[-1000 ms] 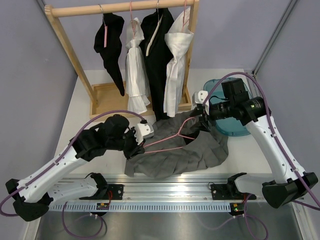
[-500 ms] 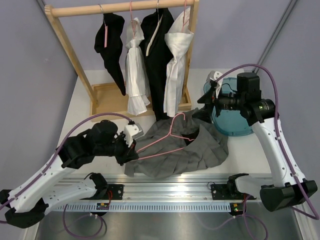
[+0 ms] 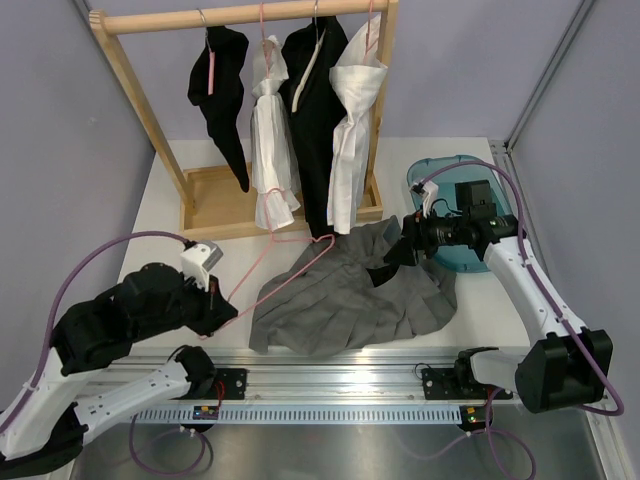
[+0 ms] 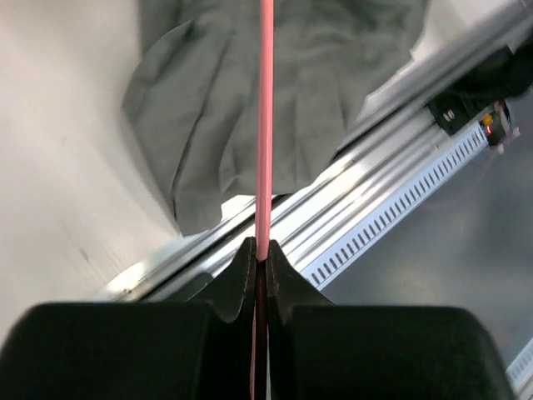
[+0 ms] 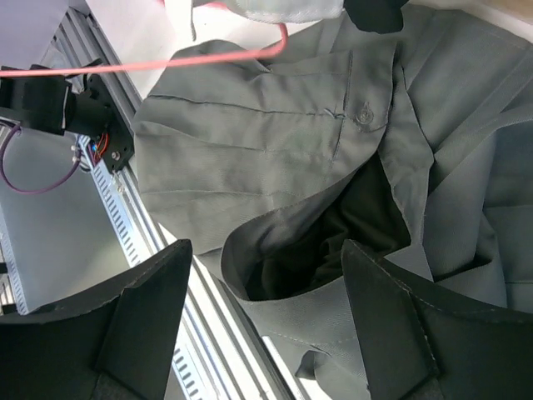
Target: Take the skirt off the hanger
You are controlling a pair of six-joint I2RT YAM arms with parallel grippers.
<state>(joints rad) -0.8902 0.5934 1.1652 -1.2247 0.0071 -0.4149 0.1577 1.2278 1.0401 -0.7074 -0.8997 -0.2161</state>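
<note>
I should lift the hanger, which is free of the skirt, up and outward with my left gripper, hook it onto the rack bar's bare end [image 3: 125, 23] and let go of it.
The grey skirt [image 3: 350, 295] lies crumpled on the white table near its front edge, its waistband open; it also fills the right wrist view [image 5: 275, 167] and shows in the left wrist view [image 4: 250, 108]. The pink wire hanger [image 3: 275, 262] is off the skirt, left of it, with its hook near the rack base. My left gripper [image 3: 212, 300] is shut on the hanger's wire [image 4: 265, 125] and holds it above the table. My right gripper [image 3: 408, 243] is open and empty, just above the skirt's right side.
A wooden clothes rack [image 3: 240, 15] at the back holds black and white garments on hangers. A blue-green bowl [image 3: 470, 255] sits at the right behind my right arm. A metal rail [image 3: 330, 385] runs along the table's front edge.
My left gripper pulled the hanger left and out of the skirt. My right gripper let go and dropped lower over the skirt, which still lies crumpled on the table.
</note>
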